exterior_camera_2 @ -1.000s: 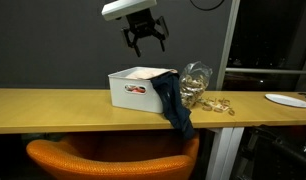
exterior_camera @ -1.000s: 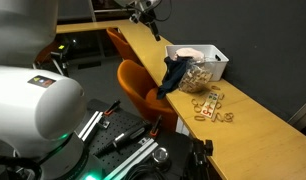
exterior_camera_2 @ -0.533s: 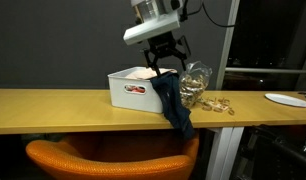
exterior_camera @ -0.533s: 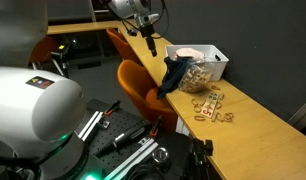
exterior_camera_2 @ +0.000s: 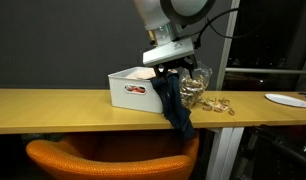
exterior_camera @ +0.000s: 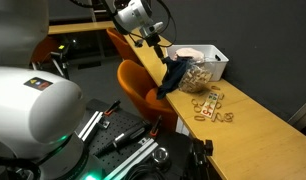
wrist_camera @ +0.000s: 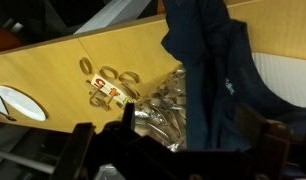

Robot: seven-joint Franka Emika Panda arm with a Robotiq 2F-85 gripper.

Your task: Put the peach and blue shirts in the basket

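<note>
The robot will next lower its gripper while turning it slightly and bring the open fingers around the blue shirt's upper part (exterior_camera_2: 167, 80) (wrist_camera: 221, 118) at the basket's rim, because the cloth hangs outside.
A dark blue shirt (exterior_camera: 173, 75) hangs over the rim of the white basket (exterior_camera: 215, 66) and down past the table's front edge; it also shows in the other exterior view (exterior_camera_2: 173, 106) and the wrist view (wrist_camera: 215, 70). The peach shirt (exterior_camera_2: 142, 72) lies inside the basket (exterior_camera_2: 126, 92). My gripper (exterior_camera_2: 172, 68) is open, just above the blue shirt at the basket's rim (exterior_camera: 157, 43). In the wrist view the jaws (wrist_camera: 178, 150) are still above the shirt without closing on it.
A clear bag (exterior_camera_2: 196, 84) of small items leans beside the basket on the wooden table (exterior_camera_2: 53, 105). Tan rubber bands (exterior_camera: 209, 104) lie past it. A white plate (exterior_camera_2: 288, 99) sits at the table's far end. An orange chair (exterior_camera: 138, 85) stands below the table edge.
The gripper has come down from high above the basket to the blue shirt at the basket's rim, staying open. The shirts have not moved.
</note>
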